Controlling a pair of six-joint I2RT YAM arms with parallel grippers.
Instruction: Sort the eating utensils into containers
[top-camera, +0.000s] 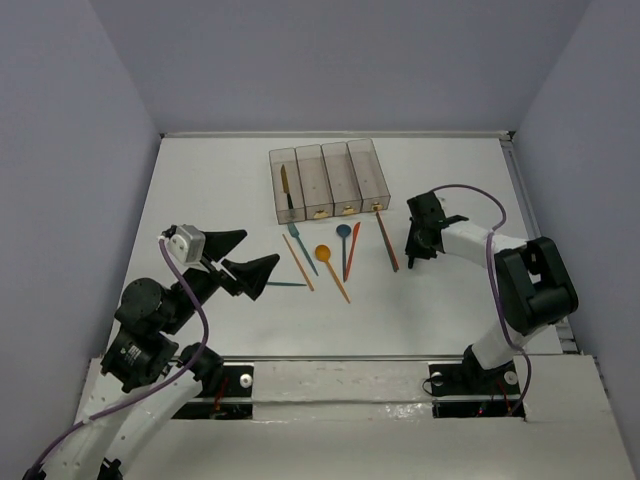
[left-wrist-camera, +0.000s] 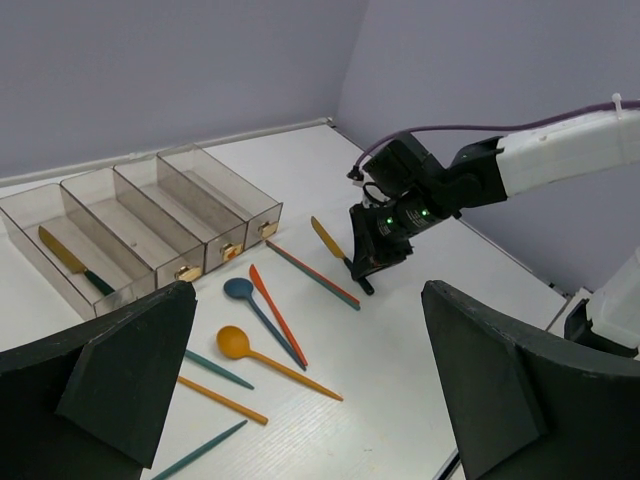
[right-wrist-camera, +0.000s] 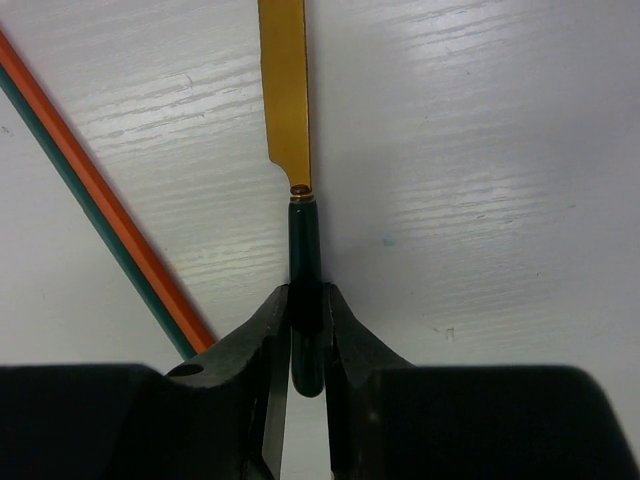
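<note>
My right gripper lifts its knife and carries it outward next, past the other bins, over the end bin, as that bin already holds a matching gold knife.
My right gripper (right-wrist-camera: 305, 300) is shut on the dark green handle of a gold-bladed knife (right-wrist-camera: 285, 90), held low over the table right of the utensils; both also show in the left wrist view, the gripper (left-wrist-camera: 372, 270) and the knife (left-wrist-camera: 326, 238). My left gripper (top-camera: 245, 258) is open and empty, left of the loose utensils. On the table lie an orange spoon (top-camera: 330, 268), a blue spoon (top-camera: 343, 240), a red knife (top-camera: 351, 250), an orange and teal stick pair (top-camera: 387, 243), an orange stick (top-camera: 298, 262) and a teal stick (top-camera: 285, 284). The four joined bins (top-camera: 322, 148) stand behind them; the leftmost holds another gold knife (top-camera: 286, 190).
Grey walls close the table at the back and on both sides. A raised edge (top-camera: 520, 190) runs along the right side, close to my right arm. The arm bases sit at the near edge.
</note>
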